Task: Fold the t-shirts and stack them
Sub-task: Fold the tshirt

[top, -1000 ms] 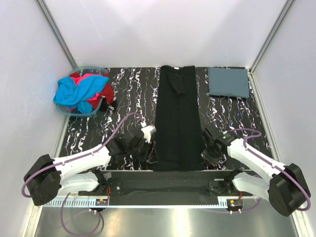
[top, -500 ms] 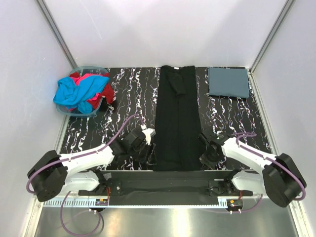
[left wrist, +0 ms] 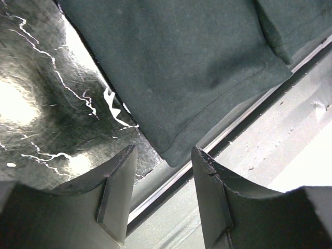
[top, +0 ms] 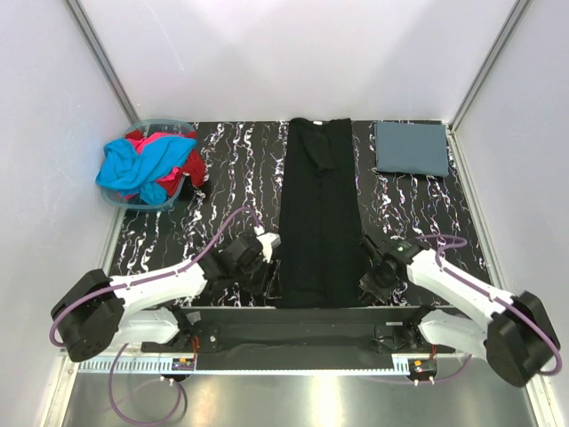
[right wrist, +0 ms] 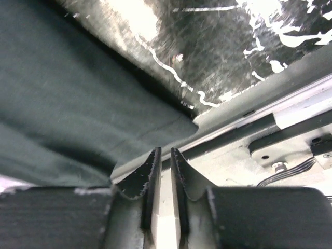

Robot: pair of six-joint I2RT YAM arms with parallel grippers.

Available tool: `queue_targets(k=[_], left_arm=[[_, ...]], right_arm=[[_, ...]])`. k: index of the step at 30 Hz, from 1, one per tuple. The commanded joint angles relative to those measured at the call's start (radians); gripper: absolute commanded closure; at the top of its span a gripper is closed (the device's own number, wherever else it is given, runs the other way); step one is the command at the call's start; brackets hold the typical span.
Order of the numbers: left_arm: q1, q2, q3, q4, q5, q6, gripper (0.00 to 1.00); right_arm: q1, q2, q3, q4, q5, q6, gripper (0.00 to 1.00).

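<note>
I will next lower my left gripper a little toward the black t-shirt's hem corner [top: 281, 303] [left wrist: 173, 157], because that corner lies just beyond. I will close the open fingers once they are on both sides of the cloth.
A black t-shirt [top: 318, 213] lies as a long narrow strip from the back of the table to the front edge. My left gripper [top: 272, 272] is open and empty at the strip's near left corner; the left wrist view shows that hem corner [left wrist: 176, 67] just beyond my gripper [left wrist: 165, 153]. My right gripper [top: 370, 281] is at the near right corner. Its jaws [right wrist: 165, 150] are almost together with nothing between them, beside the cloth edge [right wrist: 62, 104]. A folded slate blue-grey shirt [top: 411, 149] lies at the back right. Cyan [top: 142, 165] and red [top: 191, 165] shirts fill the tub.
The pale plastic tub [top: 124, 200] stands at the back left against the wall. A metal rail [top: 293, 313] runs along the table's front edge just under both grippers. White walls close in the left, right and back sides.
Both grippers have shifted a little toward the near corners of the black shirt. The shirts have not moved.
</note>
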Motion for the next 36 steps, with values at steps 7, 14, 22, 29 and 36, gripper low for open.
queue_targets(k=[7,14,22,29,36], left_arm=[[-0.005,0.001,-0.050,0.075,0.052,-0.030,0.51],[-0.011,0.023,-0.087,0.147,0.086,-0.071,0.52],[-0.011,0.019,-0.073,0.139,0.066,-0.075,0.51],[-0.011,0.052,-0.084,0.165,0.054,-0.085,0.51],[-0.011,0.056,-0.090,0.187,0.083,-0.088,0.80]], right_arm=[[0.009,-0.154,-0.053,-0.049,-0.023,0.060,0.74],[0.009,-0.151,0.042,-0.018,0.041,0.010,0.63],[-0.012,0.090,0.381,0.158,0.297,-0.392,0.56],[-0.020,0.474,0.612,0.250,0.204,-0.590,0.58],[-0.021,0.664,0.680,0.335,0.113,-0.633,0.58]])
